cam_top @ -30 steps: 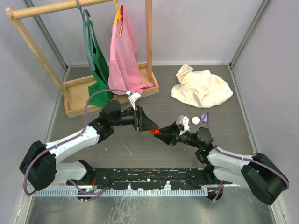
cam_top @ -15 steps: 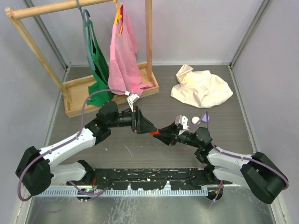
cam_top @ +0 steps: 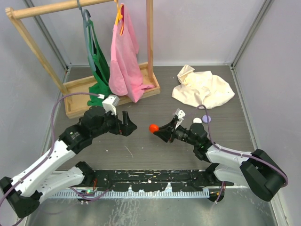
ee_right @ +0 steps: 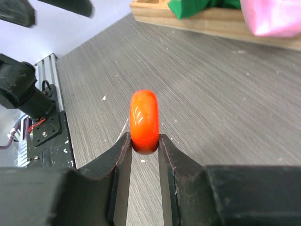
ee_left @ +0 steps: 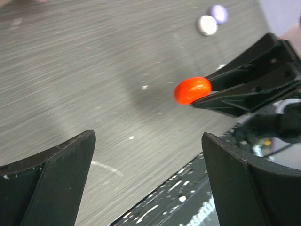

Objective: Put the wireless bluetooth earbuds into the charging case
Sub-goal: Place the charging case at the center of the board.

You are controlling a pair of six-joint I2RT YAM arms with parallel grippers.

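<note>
Next I will tilt my right gripper down, then lower the red case beside the white one.
A red round charging case point(cam_top: 153, 127) is pinched edge-on between the tips of my right gripper point(cam_top: 158, 129), above the table's middle. The right wrist view shows the glossy red case point(ee_right: 144, 121) squeezed in that shut gripper point(ee_right: 144, 142). My left gripper point(cam_top: 129, 123) hangs open to the left of the case, apart from it, with nothing between its fingers. From the left wrist, the open gripper point(ee_left: 148, 141) looks across at the red case point(ee_left: 192, 90). A white round case point(cam_top: 197, 121) and a lilac one point(cam_top: 205, 119) lie on the table behind the right arm. The earbuds are out of view.
A wooden rack point(cam_top: 70, 101) with a green garment point(cam_top: 98, 66) and a pink garment on hangers point(cam_top: 124, 56) stands at the back left. A cream cloth point(cam_top: 202, 89) lies at the back right. The black mounting rail point(cam_top: 150, 179) runs along the near edge.
My left gripper has opened and drawn back to the left, away from the red case. The right gripper still holds the case and has shifted slightly.
</note>
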